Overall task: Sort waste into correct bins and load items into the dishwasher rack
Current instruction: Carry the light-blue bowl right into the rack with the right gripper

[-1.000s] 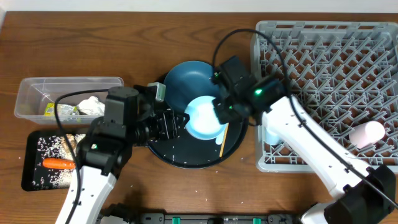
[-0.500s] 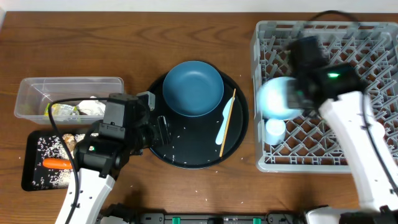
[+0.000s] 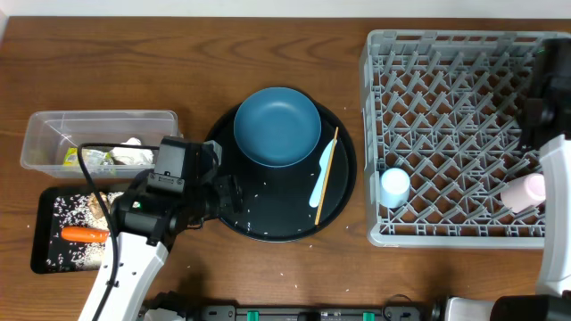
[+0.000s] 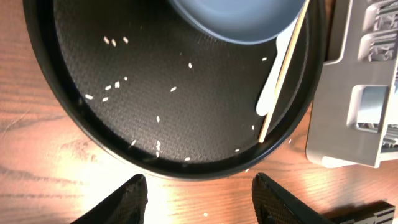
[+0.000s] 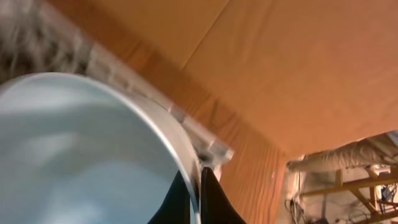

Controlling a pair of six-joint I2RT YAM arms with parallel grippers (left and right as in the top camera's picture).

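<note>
Both cups are at the near end of the rack, so my right gripper will move outward and down into the grey rack's far corner [image 3: 528,51] to release the bowl.
My right gripper [image 5: 194,177] is shut on the rim of the white bowl [image 5: 81,155]. In the overhead view that arm [image 3: 544,107] is at the far right edge over the grey dishwasher rack [image 3: 455,53], and the bowl is hidden. The light-blue cup [image 3: 394,187] and pink cup [image 3: 526,192] lie in the rack. My left gripper [image 4: 199,183] is open and empty over the left edge of the round black tray [image 3: 268,223]. On that tray are the dark blue bowl [image 3: 277,125], white spoon [image 3: 318,183] and chopstick [image 3: 326,174].
The clear tub [image 3: 98,120] at the left holds the yellow-green wrapper [image 3: 78,159] and white tissue [image 3: 134,153]. The shallow black tray [image 3: 45,254] in front of it holds the carrot [image 3: 85,234] and rice scraps. Rice grains dot the round tray.
My right arm lifted the white bowl off the round tray and carried it right, across the rack to its far right side. My left gripper drew back slightly left.
</note>
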